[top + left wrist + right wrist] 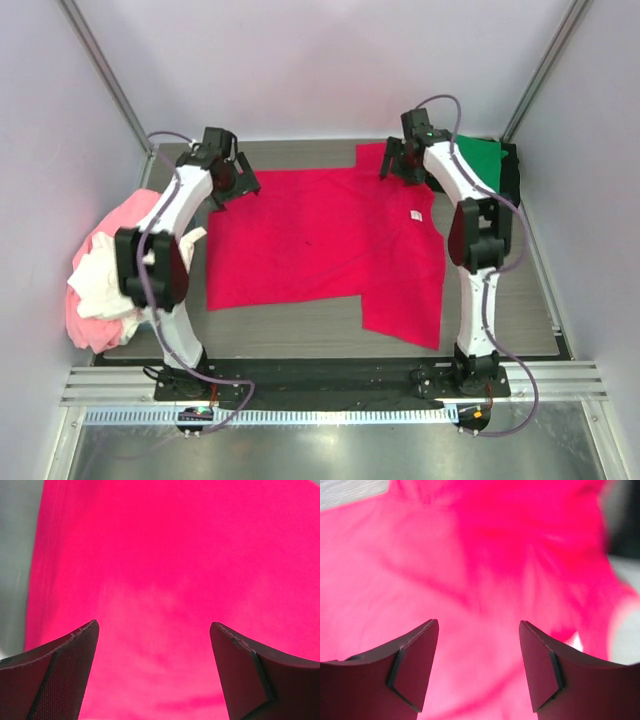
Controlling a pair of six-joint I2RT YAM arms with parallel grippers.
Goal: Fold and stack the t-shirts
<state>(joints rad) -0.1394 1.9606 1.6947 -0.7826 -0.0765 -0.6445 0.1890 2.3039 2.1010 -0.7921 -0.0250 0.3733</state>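
Observation:
The shirt's near hem corner by the heap lies uncovered back from and below my left gripper. It gets the gripper's open fingers next, as they draw back and lower.
A crimson t-shirt point(320, 235) lies spread flat on the middle of the table, one part hanging lower at the front right. My left gripper point(235, 190) hovers open over its far left corner, and in the left wrist view the crimson t-shirt point(175, 570) shows between the spread fingers of my left gripper point(155, 630). At the far right edge of the shirt my right gripper point(400, 174) stands open. In the right wrist view my right gripper point(479, 625) is empty above the rumpled crimson t-shirt point(470, 555). A green t-shirt point(480, 160) lies at the back right.
A heap of light pink and white t-shirts point(105, 270) hangs over the table's left edge. Something black point(511, 170) shows beside the green shirt. Frame posts stand at both back corners. The grey table point(300, 330) shows in front of the red shirt.

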